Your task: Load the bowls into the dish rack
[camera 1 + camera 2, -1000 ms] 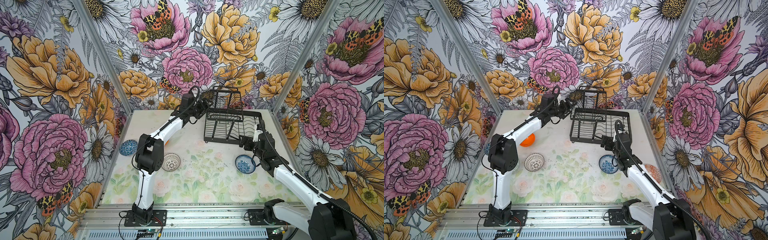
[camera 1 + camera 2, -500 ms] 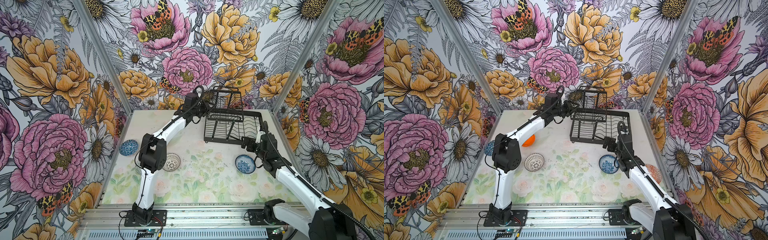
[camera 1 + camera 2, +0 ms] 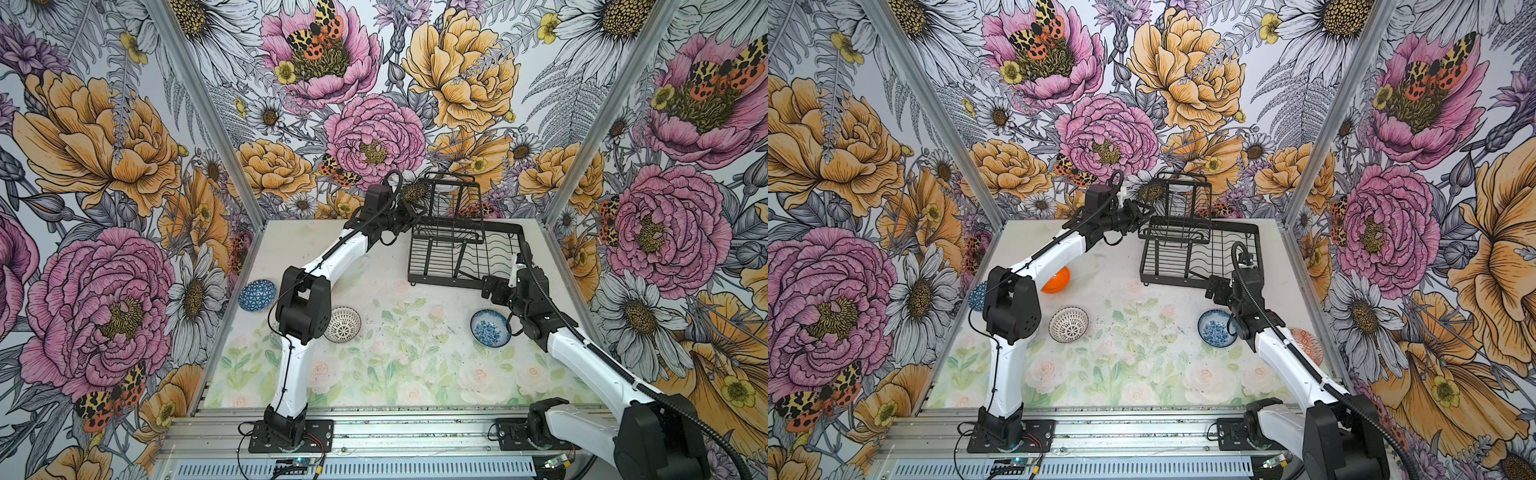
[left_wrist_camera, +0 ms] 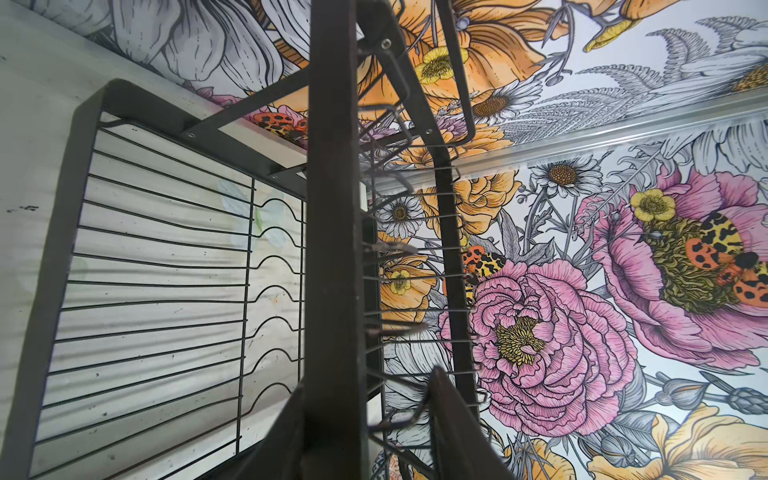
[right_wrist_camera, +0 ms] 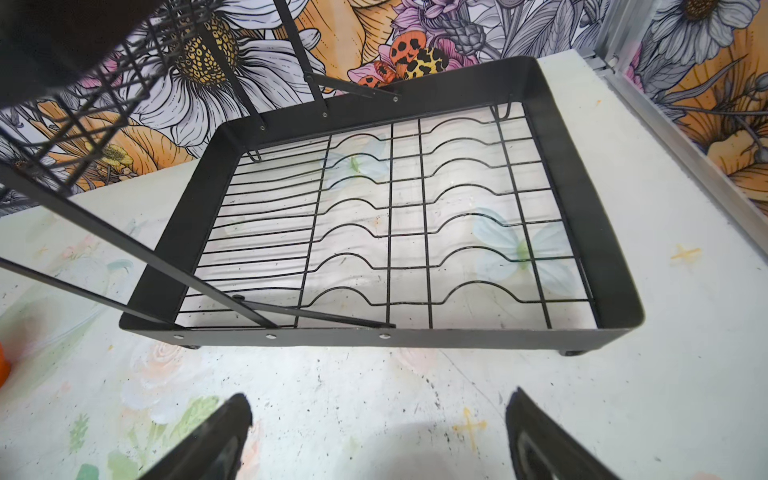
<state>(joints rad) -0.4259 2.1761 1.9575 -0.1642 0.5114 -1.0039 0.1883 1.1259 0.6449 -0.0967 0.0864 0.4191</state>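
Note:
My left gripper is across bare tabletop from the orange bowl, so it should pull the rack (image 3: 444, 280) sideways toward the bowl's side and release the rack's shelf bar.
The black wire dish rack (image 3: 444, 280) (image 3: 1175, 279) stands at the back of the table with nothing in it. My left gripper (image 3: 409, 214) (image 3: 1144, 214) is at its raised tier, shut on that tier's dark rim bar (image 4: 332, 249). My right gripper (image 3: 490, 286) (image 5: 378, 399) hangs open over bare table in front of the rack's near rim (image 5: 374, 334). On the table lie several bowls: a blue geometric one (image 3: 257, 295), a white lattice one (image 3: 343, 324), a blue-white floral one (image 3: 490, 327), an orange one (image 3: 1055, 279) and a red-orange patterned one (image 3: 1307, 346).
Floral walls close the table on three sides. The left arm's elbow (image 3: 301, 305) stands between the blue geometric and lattice bowls. An aluminium rail (image 3: 395, 428) with both arm bases runs along the front edge.
My left gripper has reached further to the rack's raised tier and closed on its rim. The right arm has barely moved and stays open.

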